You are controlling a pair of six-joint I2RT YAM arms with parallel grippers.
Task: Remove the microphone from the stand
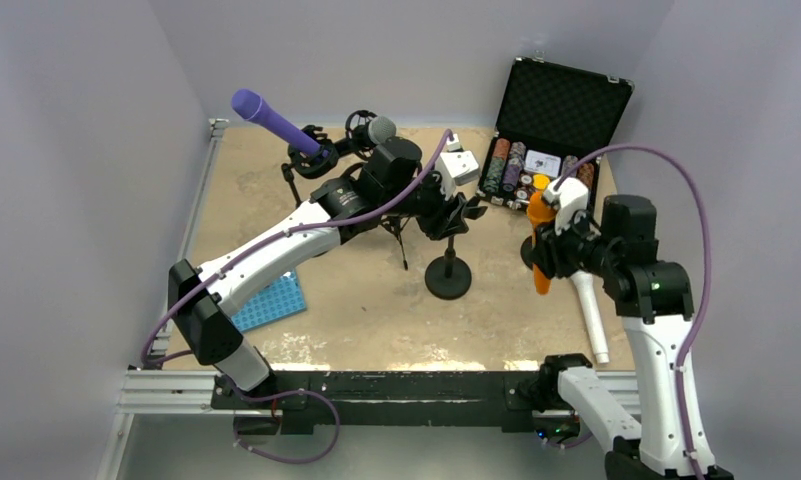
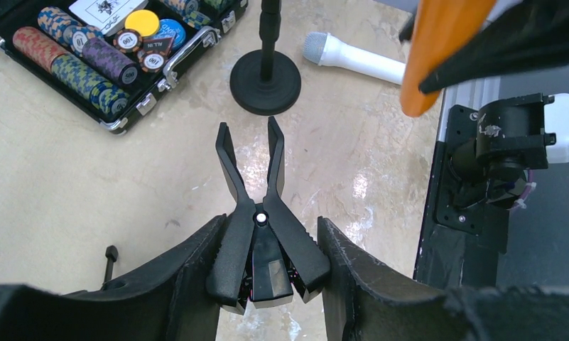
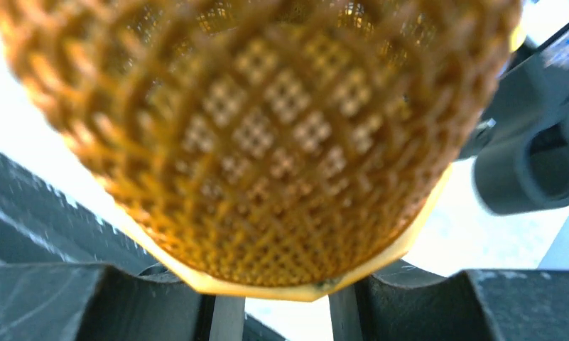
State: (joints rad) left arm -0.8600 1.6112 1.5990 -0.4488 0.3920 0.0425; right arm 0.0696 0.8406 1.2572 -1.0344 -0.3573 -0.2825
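Observation:
I need to lower my right gripper back toward the bare tabletop [image 1: 556,320] beside the white microphone and release the orange microphone there, as it hangs clear of the stand.
The orange microphone [image 1: 541,250] hangs upright to the right of the black stand [image 1: 448,272], clear of it, with my right gripper [image 1: 556,243] shut on its body. Its mesh head [image 3: 267,128] fills the right wrist view above my right gripper [image 3: 281,312]. It also shows as an orange bar [image 2: 437,50] in the left wrist view. My left gripper [image 1: 456,212] is at the top of the stand, shut on the handles of the stand's black clip [image 2: 263,213]. The clip's prongs are spread and hold nothing. My left gripper [image 2: 267,238] frames the clip from both sides.
A white microphone [image 1: 588,312] lies on the table by the right arm. A second stand base [image 2: 265,79] sits near it. An open case of poker chips [image 1: 561,115] is at the back right. Purple [image 1: 271,120] and grey [image 1: 381,128] microphones sit on stands at the back. A blue rack [image 1: 271,300] lies front left.

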